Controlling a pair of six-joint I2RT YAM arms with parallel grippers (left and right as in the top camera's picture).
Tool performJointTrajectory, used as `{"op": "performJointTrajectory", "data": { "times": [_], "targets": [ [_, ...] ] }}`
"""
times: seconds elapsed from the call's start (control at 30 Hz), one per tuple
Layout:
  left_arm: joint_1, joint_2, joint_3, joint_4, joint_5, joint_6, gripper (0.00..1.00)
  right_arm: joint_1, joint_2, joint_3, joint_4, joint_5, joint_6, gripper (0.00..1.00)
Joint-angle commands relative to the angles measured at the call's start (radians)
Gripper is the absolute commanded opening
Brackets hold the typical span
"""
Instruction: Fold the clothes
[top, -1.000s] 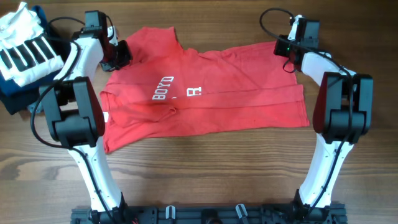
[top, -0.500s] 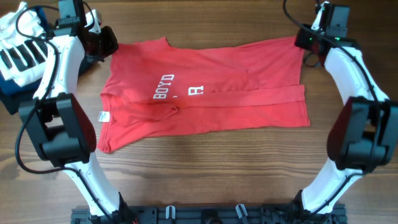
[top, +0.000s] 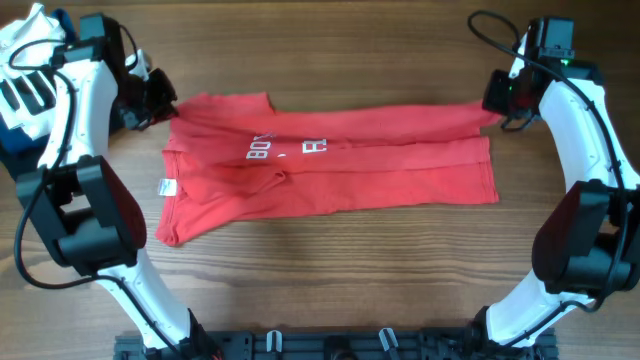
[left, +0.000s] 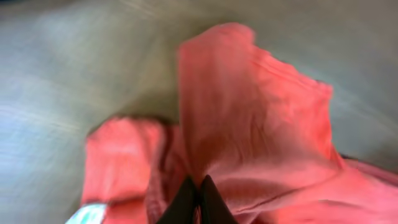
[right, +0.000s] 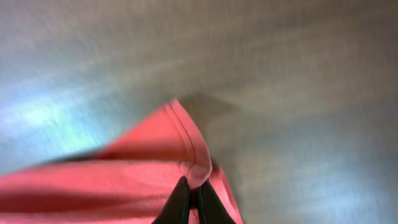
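My right gripper moves its pinched hem corner back and down toward the shirt's near corner (top: 494, 198) next, because the near part of the shirt still lies uncovered.
The red T-shirt (top: 330, 165) with white lettering lies across the wooden table, its far long edge lifted and drawn toward the near side, half covering the lettering. My left gripper (top: 160, 103) is shut on the shirt's far left corner; red cloth (left: 249, 124) is pinched between its fingers (left: 199, 194). My right gripper (top: 495, 105) is shut on the far right hem corner; the hem (right: 186, 140) bunches at its fingertips (right: 190, 193). Both wrist views are motion-blurred.
A white black-striped garment (top: 25, 75) lies on navy folded clothes (top: 15, 150) at the far left edge, just behind my left arm. Bare wooden table (top: 330, 270) lies in front of the shirt. The arm bases stand at the near edge.
Both grippers have moved toward the near side and higher, pulling the shirt's far edge over the shirt. The lettering is now partly covered.
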Motion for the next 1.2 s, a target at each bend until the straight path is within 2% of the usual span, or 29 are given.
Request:
{"op": "performJointTrajectory", "data": {
  "times": [0.0, 0.33, 0.87, 1.17],
  "targets": [
    [0.036, -0.030, -0.007, -0.071, -0.072, 0.023, 0.04, -0.003, -0.032, 0.013, -0.056, 0.062, -0.021, 0.04],
    [0.049, -0.030, -0.007, -0.215, -0.074, 0.022, 0.04, -0.003, -0.032, 0.012, -0.188, 0.171, -0.018, 0.04],
    [0.049, -0.030, -0.008, -0.336, -0.153, 0.043, 0.04, -0.003, -0.032, 0.012, -0.303, 0.163, -0.021, 0.05],
    [0.049, -0.030, -0.010, -0.378, -0.153, 0.043, 0.04, -0.003, -0.032, 0.012, -0.319, 0.163, -0.022, 0.15]
  ]
}}
